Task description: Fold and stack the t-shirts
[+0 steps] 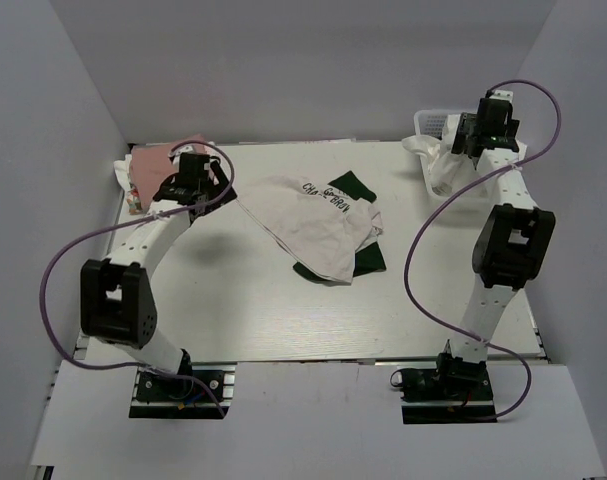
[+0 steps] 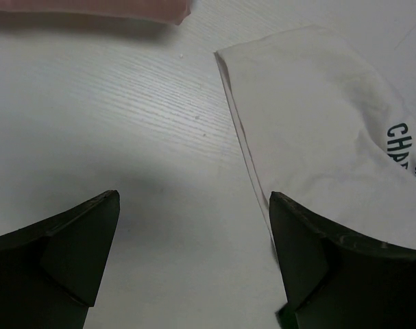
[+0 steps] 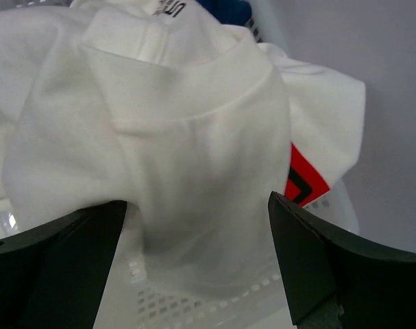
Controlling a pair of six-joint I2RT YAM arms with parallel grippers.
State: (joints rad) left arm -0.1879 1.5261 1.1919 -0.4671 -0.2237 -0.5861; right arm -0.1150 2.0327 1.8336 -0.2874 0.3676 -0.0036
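My left gripper will move down and to the right in the top view next, onto the white t-shirt's hem corner (image 1: 240,197) (image 2: 225,57), because there is bare table between the gripper's fingers.
A white t-shirt with dark green sleeves and black lettering (image 1: 318,225) lies crumpled at mid-table; its white edge shows in the left wrist view (image 2: 317,116). A pink shirt (image 1: 153,163) lies at the back left and shows as a strip in the left wrist view (image 2: 125,8). My left gripper (image 1: 195,172) (image 2: 194,199) is open and empty over bare table between these two shirts. A white shirt with a red mark (image 3: 187,137) (image 1: 438,165) hangs over the basket rim. My right gripper (image 1: 480,128) (image 3: 197,205) is open just above it, with cloth between the jaws.
The white mesh basket (image 1: 431,122) (image 3: 194,301) stands at the back right corner. A bit of blue cloth (image 3: 228,8) lies inside it behind the white shirt. White walls enclose the table on three sides.
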